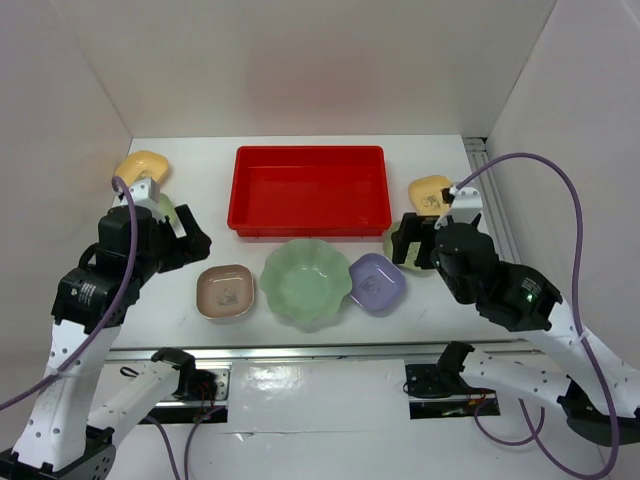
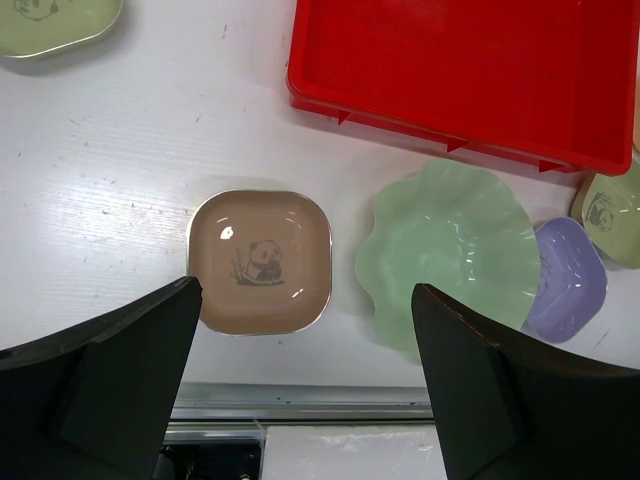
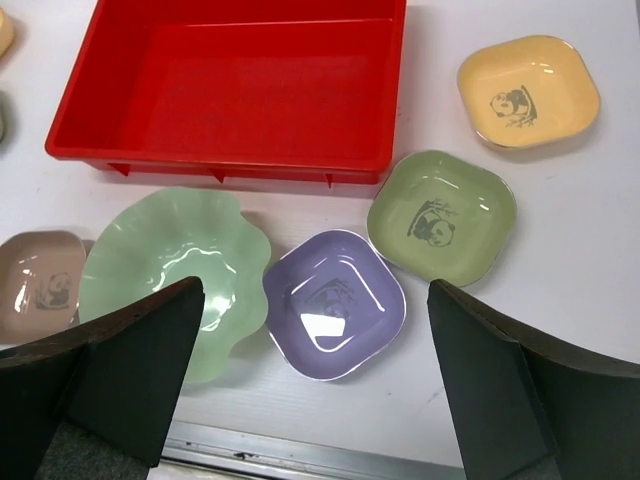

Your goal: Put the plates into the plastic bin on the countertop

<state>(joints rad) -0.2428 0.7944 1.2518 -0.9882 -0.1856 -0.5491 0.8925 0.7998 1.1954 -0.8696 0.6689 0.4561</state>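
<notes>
The right gripper lowers toward the left in the top view next, onto the scalloped plate's rim by the lavender plate, since that rim stands raised.
The red plastic bin (image 1: 308, 190) lies empty at the back middle of the white countertop (image 1: 205, 185). In front of it stand a pinkish-beige plate (image 1: 225, 292), a large pale green scalloped plate (image 1: 307, 283) and a lavender plate (image 1: 377, 283). A yellow plate (image 1: 143, 165) is at the far left and another yellow one (image 1: 430, 190) at the right. My left gripper (image 1: 185, 240) hangs open above the beige plate (image 2: 260, 262), holding nothing. My right gripper (image 1: 410, 243) hangs open over the lavender plate (image 3: 335, 303), beside a green plate (image 3: 442, 215).
A second small green plate (image 2: 50, 22) lies left of the bin, mostly hidden under the left arm in the top view. White walls close in the left, back and right sides. A metal rail (image 1: 300, 350) runs along the near edge.
</notes>
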